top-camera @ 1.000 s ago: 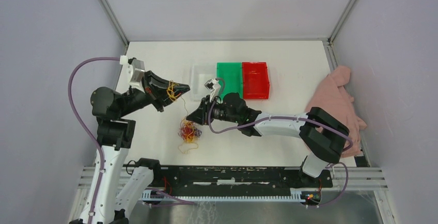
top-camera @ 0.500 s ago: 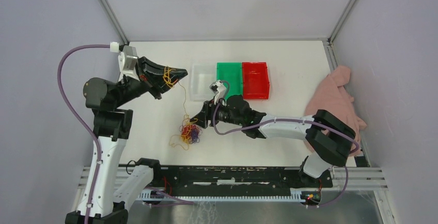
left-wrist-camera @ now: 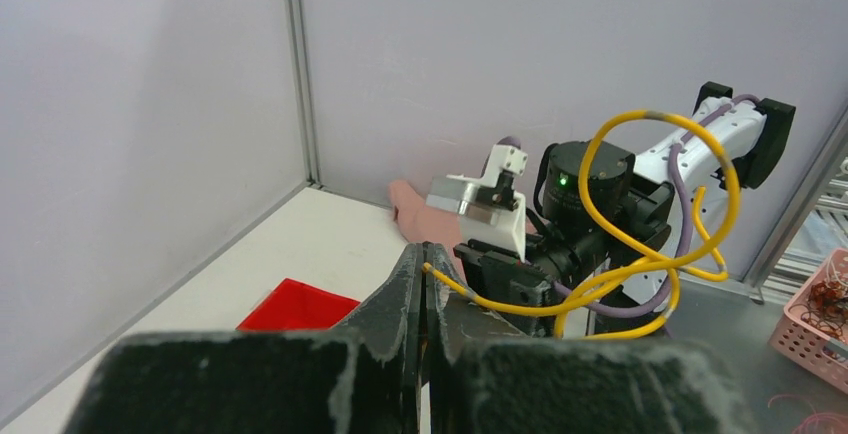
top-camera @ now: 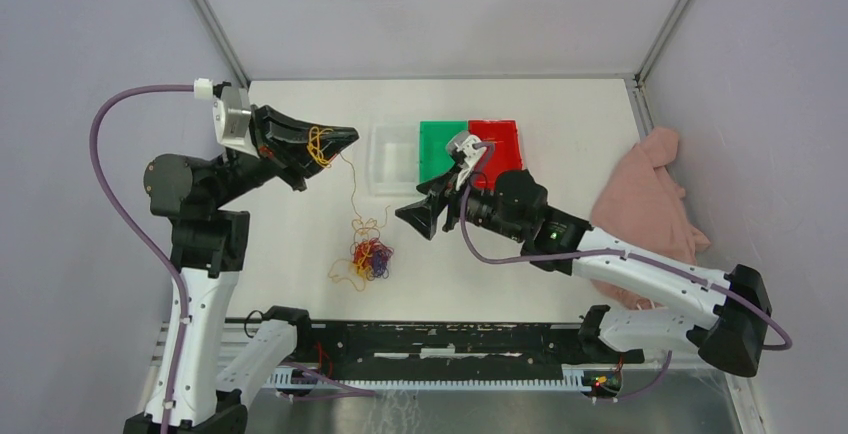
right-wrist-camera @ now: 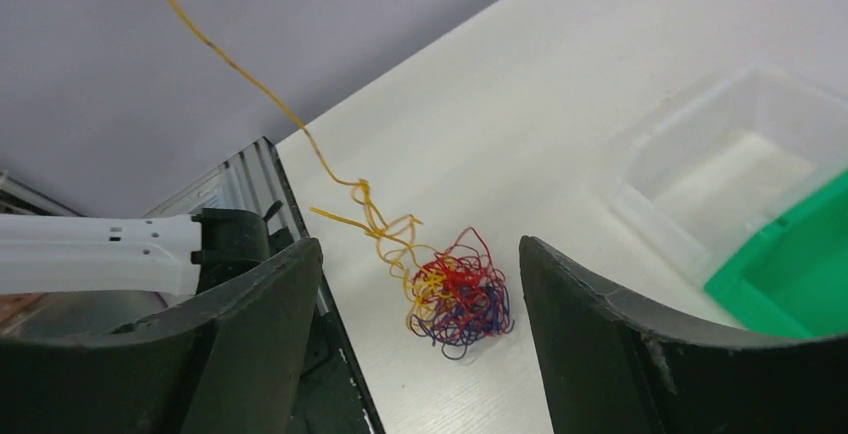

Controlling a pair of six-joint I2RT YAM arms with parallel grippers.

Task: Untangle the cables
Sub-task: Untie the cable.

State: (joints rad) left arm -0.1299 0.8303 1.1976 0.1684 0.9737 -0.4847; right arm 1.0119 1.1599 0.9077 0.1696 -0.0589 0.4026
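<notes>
I will move my right gripper to the left in the top view and down onto the part of the yellow cable above the tangle (top-camera: 361, 222), since my left gripper holds it raised.
A palm-sized tangle of red, yellow and dark blue-purple cables (top-camera: 368, 259) lies on the white table. One yellow cable (top-camera: 352, 189) rises from it to my left gripper (top-camera: 348, 136), which hangs high at the left. In the left wrist view the left gripper (left-wrist-camera: 428, 254) is shut on the yellow cable (left-wrist-camera: 640, 264), whose end curls in loose loops. My right gripper (top-camera: 412, 214) hovers open to the right of the tangle, apart from it. Through the right wrist view the tangle (right-wrist-camera: 462, 299) sits on the table below the open right gripper (right-wrist-camera: 418, 244), nothing between the fingers.
A clear bin (top-camera: 392, 159), a green bin (top-camera: 443, 149) and a red bin (top-camera: 500, 149) stand in a row behind the right gripper. A pink cloth (top-camera: 650, 204) lies at the table's right edge. Grey walls close in three sides.
My right gripper has opened, let go of the tangle and drawn back to the right. The left gripper has lifted up and left, pulling the yellow cable longer out of the tangle.
</notes>
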